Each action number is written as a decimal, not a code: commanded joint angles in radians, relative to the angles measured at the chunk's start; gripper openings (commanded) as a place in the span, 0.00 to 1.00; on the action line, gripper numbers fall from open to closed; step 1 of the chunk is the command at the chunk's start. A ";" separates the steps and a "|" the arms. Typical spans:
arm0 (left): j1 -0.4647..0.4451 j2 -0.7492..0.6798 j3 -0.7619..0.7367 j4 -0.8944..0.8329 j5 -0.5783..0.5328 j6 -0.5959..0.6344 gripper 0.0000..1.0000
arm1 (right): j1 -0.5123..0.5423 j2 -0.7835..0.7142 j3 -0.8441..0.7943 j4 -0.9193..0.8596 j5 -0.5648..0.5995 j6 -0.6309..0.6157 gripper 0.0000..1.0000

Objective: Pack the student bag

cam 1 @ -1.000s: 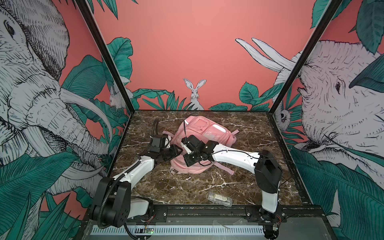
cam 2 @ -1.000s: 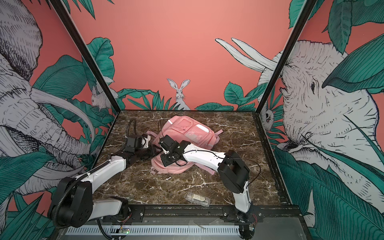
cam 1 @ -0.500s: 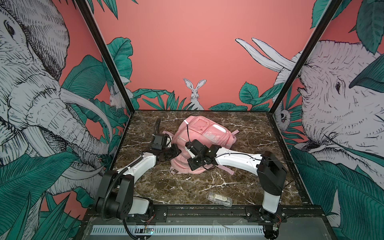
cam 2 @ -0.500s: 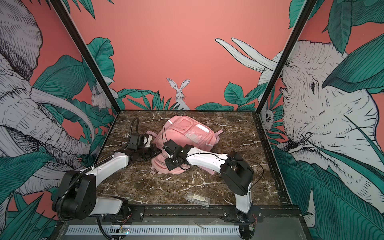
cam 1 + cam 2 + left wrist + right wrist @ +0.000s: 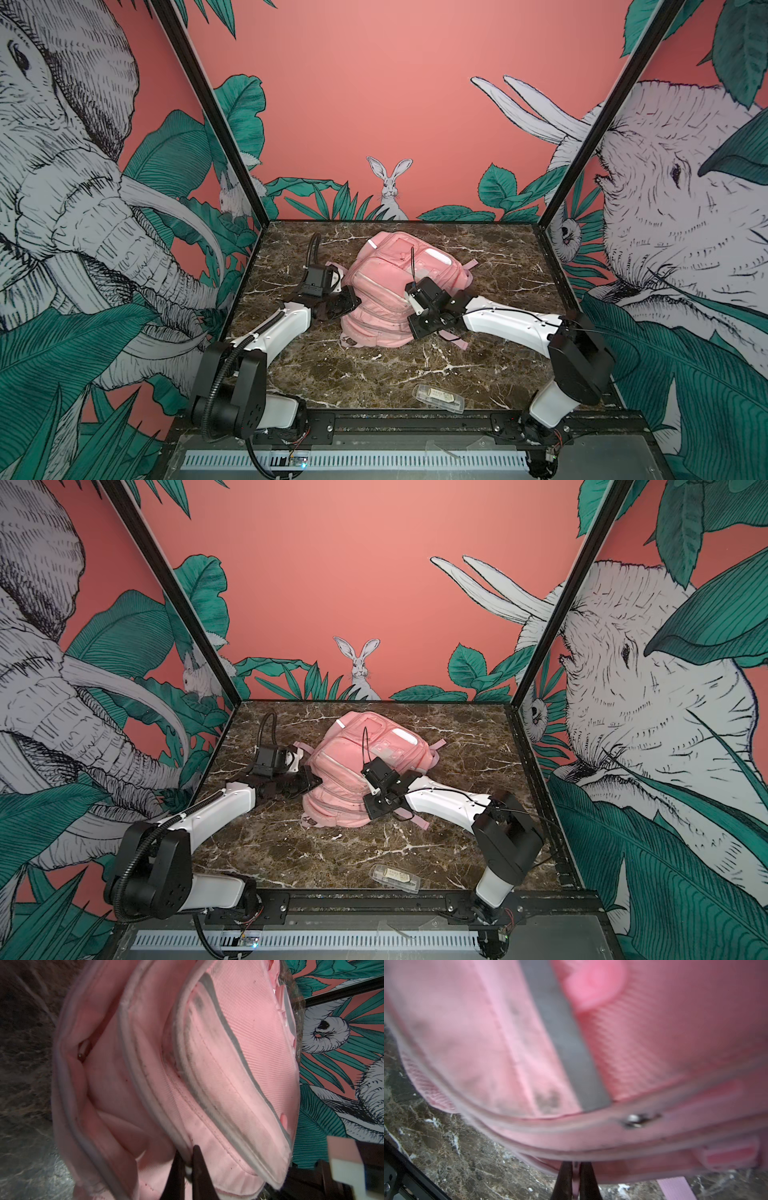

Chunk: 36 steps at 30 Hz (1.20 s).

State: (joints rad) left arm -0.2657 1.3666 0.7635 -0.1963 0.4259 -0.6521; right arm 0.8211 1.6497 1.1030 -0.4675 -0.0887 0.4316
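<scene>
My right gripper draws the silver zipper pull outward along the zip's line next and releases it there, since the seam above the pink strap loop (image 5: 730,1129) lies outward.
The student bag (image 5: 384,286) (image 5: 349,766), a soft pink backpack with grey strips, lies front up in the middle of the marble table. My left gripper (image 5: 188,1153) (image 5: 347,305) sits at the bag's left side, shut on a piped edge of a front pocket flap. At the bag's near right corner my right gripper (image 5: 576,1164) (image 5: 413,324) is shut on a thin pink tab at the bag's lower edge. A metal zip slider (image 5: 636,1120) shows on the seam just above it. The bag's fabric (image 5: 218,1064) (image 5: 654,1043) fills both wrist views.
A small clear plastic case (image 5: 438,400) (image 5: 395,879) lies near the table's front edge, right of centre. A loose pink strap (image 5: 455,340) trails on the marble under my right wrist. Enclosure walls stand on three sides.
My left gripper has closed on the bag's left edge. My right gripper, still shut, has drawn to the right along the bag's front, and the bag has stayed in place.
</scene>
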 commanded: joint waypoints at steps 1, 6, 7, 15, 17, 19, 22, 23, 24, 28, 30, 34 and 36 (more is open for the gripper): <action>0.020 -0.043 0.016 -0.037 -0.045 0.041 0.00 | -0.063 -0.027 0.008 -0.034 0.067 -0.033 0.01; 0.022 -0.062 0.009 -0.052 -0.059 0.051 0.00 | -0.136 -0.022 0.025 -0.055 0.074 -0.060 0.01; 0.023 -0.064 0.008 -0.052 -0.059 0.052 0.00 | -0.150 -0.019 0.028 -0.056 0.073 -0.062 0.01; 0.025 -0.060 0.005 -0.053 -0.052 0.053 0.00 | -0.240 0.015 0.051 -0.039 0.065 -0.080 0.01; 0.025 -0.061 0.005 -0.054 -0.050 0.053 0.00 | -0.261 0.027 0.061 -0.038 0.059 -0.080 0.01; 0.025 -0.061 0.002 -0.053 -0.049 0.053 0.00 | -0.278 0.039 0.069 -0.034 0.050 -0.079 0.01; 0.025 -0.062 -0.001 -0.052 -0.043 0.051 0.00 | -0.297 0.062 0.089 -0.035 0.046 -0.084 0.01; 0.026 -0.061 -0.002 -0.051 -0.041 0.050 0.00 | -0.303 0.072 0.098 -0.038 0.045 -0.086 0.01; 0.025 -0.063 -0.003 -0.049 -0.038 0.049 0.00 | -0.309 0.081 0.107 -0.042 0.045 -0.085 0.02; 0.025 -0.064 -0.013 -0.035 -0.029 0.041 0.00 | -0.327 0.107 0.130 -0.036 0.032 -0.084 0.02; 0.024 -0.065 -0.017 -0.033 -0.023 0.036 0.00 | -0.331 0.118 0.139 -0.036 0.023 -0.081 0.03; 0.023 -0.069 -0.027 -0.020 -0.010 0.028 0.00 | -0.333 0.131 0.149 -0.028 -0.009 -0.075 0.14; 0.023 -0.072 -0.030 -0.021 -0.012 0.029 0.00 | -0.332 0.128 0.155 -0.037 -0.022 -0.072 0.24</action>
State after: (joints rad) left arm -0.2550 1.3403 0.7490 -0.2073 0.4255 -0.6365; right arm 0.5087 1.7672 1.2324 -0.5102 -0.1349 0.3546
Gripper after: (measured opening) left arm 0.073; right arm 0.218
